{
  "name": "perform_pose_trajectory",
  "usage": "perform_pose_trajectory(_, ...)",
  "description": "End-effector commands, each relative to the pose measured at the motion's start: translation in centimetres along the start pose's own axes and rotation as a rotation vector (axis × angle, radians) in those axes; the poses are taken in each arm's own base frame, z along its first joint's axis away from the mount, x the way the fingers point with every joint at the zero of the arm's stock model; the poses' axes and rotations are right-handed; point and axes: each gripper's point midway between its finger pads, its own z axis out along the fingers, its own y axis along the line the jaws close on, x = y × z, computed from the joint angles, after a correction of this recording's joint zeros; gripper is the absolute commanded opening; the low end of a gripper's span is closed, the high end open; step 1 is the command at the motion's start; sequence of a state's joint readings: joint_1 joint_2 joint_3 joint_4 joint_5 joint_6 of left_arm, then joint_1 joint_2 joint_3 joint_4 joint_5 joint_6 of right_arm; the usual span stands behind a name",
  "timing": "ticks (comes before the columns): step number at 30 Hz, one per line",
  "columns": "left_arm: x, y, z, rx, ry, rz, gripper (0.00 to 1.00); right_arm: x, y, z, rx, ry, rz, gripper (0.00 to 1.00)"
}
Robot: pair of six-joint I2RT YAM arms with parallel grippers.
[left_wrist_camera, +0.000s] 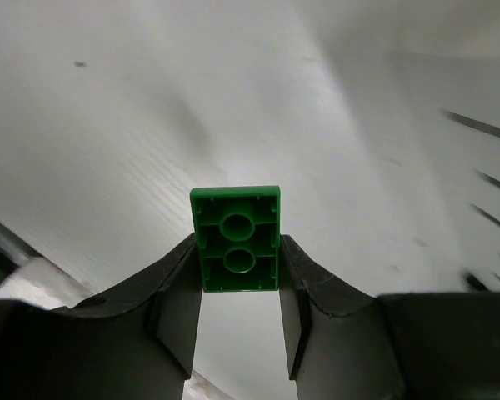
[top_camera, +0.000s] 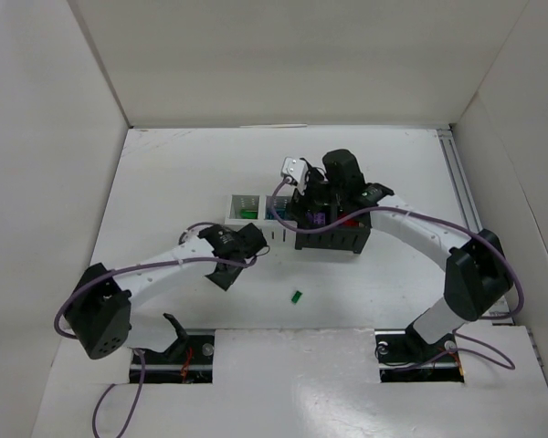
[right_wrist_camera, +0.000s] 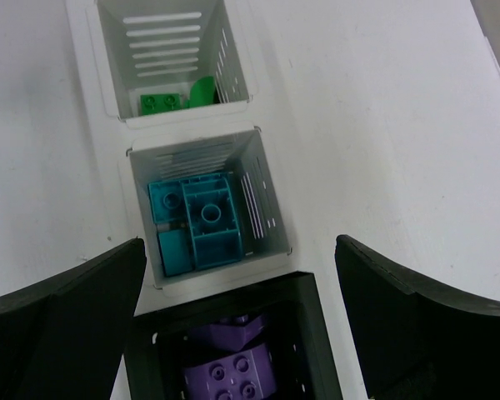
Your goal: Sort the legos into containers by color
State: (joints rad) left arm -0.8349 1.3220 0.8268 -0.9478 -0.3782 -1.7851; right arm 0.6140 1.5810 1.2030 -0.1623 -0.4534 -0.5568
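Observation:
The white container with green legos is outward of my left gripper, so I need to lift the brick (left_wrist_camera: 236, 237) next and move it outward over that container to release it.
My left gripper (left_wrist_camera: 237, 267) is shut on a green lego brick (left_wrist_camera: 236, 237), seen underside up, and holds it above the white table. In the top view this gripper (top_camera: 254, 248) is just in front of the containers' left end. My right gripper (right_wrist_camera: 240, 250) is open and empty, hovering over the containers (top_camera: 315, 212). Below it are a white container with green legos (right_wrist_camera: 162, 102), a white container with teal legos (right_wrist_camera: 202, 218) and a black container with purple legos (right_wrist_camera: 232, 371). One loose green lego (top_camera: 296, 296) lies on the table in front of the containers.
The white containers (top_camera: 247, 208) and the black containers (top_camera: 333, 239) stand in a row at the table's middle. A bit of red (top_camera: 348, 220) shows in the right black container. White walls enclose the table on three sides.

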Motion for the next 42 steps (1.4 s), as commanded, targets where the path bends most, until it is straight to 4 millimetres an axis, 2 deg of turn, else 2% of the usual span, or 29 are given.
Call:
perform_pose_trajectory(1, -3.1, -2.7, -5.3, 0.137, -0.104, -0.029, 0.16, -2.6, -0.8, -2.1, 0.035, -0.086, -0.025, 0.99)
perform_pose_trajectory(2, -4.3, -3.5, -6.3, 0.173, -0.144, -0.044, 0.16, -2.2, -1.3, -2.6, 0.057, -0.078, -0.02, 0.99)
perform_pose_trajectory(3, -4.8, -4.9, -8.2, 0.237, -0.156, -0.011, 0.16, -2.4, -1.0, -3.2, 0.062, -0.086, -0.025, 0.99)
perform_pose_trajectory(7, -8.0, -8.0, -12.4, 0.379, -0.259, -0.02, 0.16, -2.6, -1.7, -5.2, 0.129, -0.085, -0.033, 0.99)
perform_pose_trajectory(9, -9.3, -9.7, -13.9, 0.44, -0.333, 0.009, 0.19, -3.0, -1.6, -6.7, 0.16, -0.083, -0.062, 0.99)
perform_pose_trajectory(12, -10.7, -12.3, -15.7, 0.511, -0.406, 0.053, 0.25, -2.4, -0.8, -8.4, 0.175, -0.064, -0.088, 0.99)
perform_pose_trajectory(13, -11.4, -12.7, -15.6, 0.514, -0.421, 0.054, 0.25, -1.7, -0.6, -8.9, 0.187, -0.036, -0.09, 0.99)
perform_pose_trajectory(14, -11.9, -13.3, -15.8, 0.526, -0.434, 0.062, 0.25, -1.2, 0.4, -8.9, 0.174, -0.019, -0.1, 0.99)
perform_pose_trajectory(15, -11.9, -13.7, -15.4, 0.531, -0.436, 0.076, 0.26, -1.4, 0.8, -9.7, 0.187, -0.017, -0.121, 0.99)
perform_pose_trajectory(16, -12.0, -14.8, -15.5, 0.565, -0.447, 0.101, 0.31, -1.0, 0.9, -10.0, 0.208, 0.007, -0.123, 0.99)
perform_pose_trajectory(17, -12.5, -15.0, -14.2, 0.548, -0.452, 0.112, 0.31, -0.8, 2.3, -9.9, 0.185, 0.019, -0.132, 0.99)
perform_pose_trajectory(19, -12.2, -16.3, -13.4, 0.585, -0.408, 0.119, 0.31, 0.0, 3.8, -10.1, 0.177, 0.035, -0.143, 0.99)
perform_pose_trajectory(20, -12.7, -16.5, -12.8, 0.581, -0.405, 0.12, 0.31, 0.4, 4.3, -10.1, 0.178, 0.045, -0.139, 0.99)
perform_pose_trajectory(21, -12.4, -16.5, -11.8, 0.568, -0.4, 0.16, 0.31, 0.9, 5.8, -9.9, 0.148, 0.046, -0.139, 0.99)
perform_pose_trajectory(24, -11.3, -18.3, -11.8, 0.641, -0.385, 0.217, 0.33, 2.0, 7.6, -9.4, 0.122, 0.068, -0.111, 0.99)
perform_pose_trajectory(27, -10.2, -18.9, -10.6, 0.634, -0.37, 0.288, 0.35, 4.3, 9.3, -8.8, 0.114, 0.13, -0.09, 0.99)
perform_pose_trajectory(28, -10.2, -19.0, -10.6, 0.627, -0.368, 0.294, 0.35, 4.9, 10.6, -8.2, 0.081, 0.139, -0.091, 0.99)
perform_pose_trajectory(32, -9.5, -18.7, -9.3, 0.586, -0.351, 0.328, 0.36, 6.3, 11.8, -7.4, 0.066, 0.166, -0.063, 0.99)
perform_pose_trajectory(35, -9.1, -18.6, -8.8, 0.574, -0.338, 0.343, 0.5, 6.7, 12.8, -6.6, 0.038, 0.166, -0.059, 0.99)
perform_pose_trajectory(37, -8.9, -18.6, -8.8, 0.579, -0.328, 0.347, 0.55, 6.9, 13.3, -6.3, 0.022, 0.174, -0.064, 0.99)
perform_pose_trajectory(39, -8.9, -18.4, -8.8, 0.579, -0.328, 0.347, 0.63, 7.2, 14.1, -5.7, -0.007, 0.184, -0.098, 0.99)
perform_pose_trajectory(40, -9.0, -18.0, -9.4, 0.591, -0.325, 0.354, 0.66, 6.8, 14.4, -5.5, -0.02, 0.17, -0.112, 0.99)
perform_pose_trajectory(42, -9.3, -17.5, -9.8, 0.596, -0.329, 0.358, 0.78, 6.9, 15.1, -5.2, -0.06, 0.167, -0.144, 0.99)
